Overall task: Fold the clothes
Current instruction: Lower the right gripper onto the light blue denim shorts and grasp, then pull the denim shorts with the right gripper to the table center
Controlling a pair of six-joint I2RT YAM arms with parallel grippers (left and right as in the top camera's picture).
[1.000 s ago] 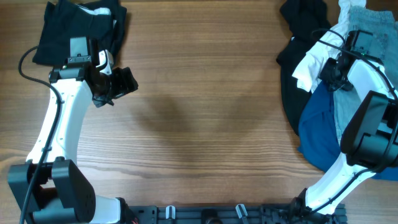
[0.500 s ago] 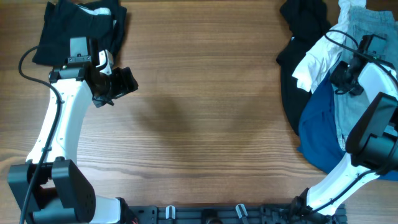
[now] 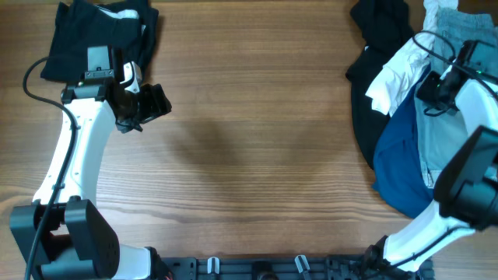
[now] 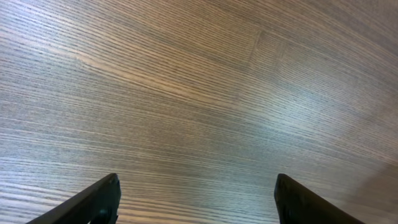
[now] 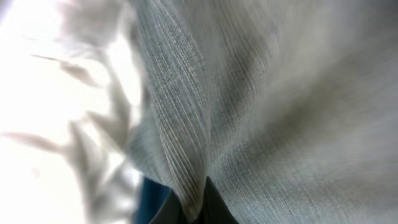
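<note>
My right gripper lifts the pale-blue garment (image 3: 440, 144) off the heap and carries it there next.
The clothes lie in a heap at the table's right edge: a black piece (image 3: 375, 31), a white piece (image 3: 395, 78), a deep-blue piece (image 3: 398, 159) and a pale-blue garment (image 3: 440, 144). My right gripper (image 3: 437, 87) sits on the heap. In the right wrist view it (image 5: 196, 202) is shut on a raised fold of the pale-blue garment (image 5: 280, 93), with white fabric (image 5: 50, 93) to its left. My left gripper (image 3: 153, 105) hovers over bare wood at the left. It (image 4: 196, 186) stands open with nothing between its fingers.
A stack of dark folded fabric (image 3: 93, 35) lies at the back left corner, just behind the left arm. The wooden table (image 3: 257, 140) stretches between the two arms. A black rail (image 3: 257, 268) runs along the front edge.
My right gripper has shifted right across the heap and closed on a fold of the pale-blue garment. The left arm has stayed where it was.
</note>
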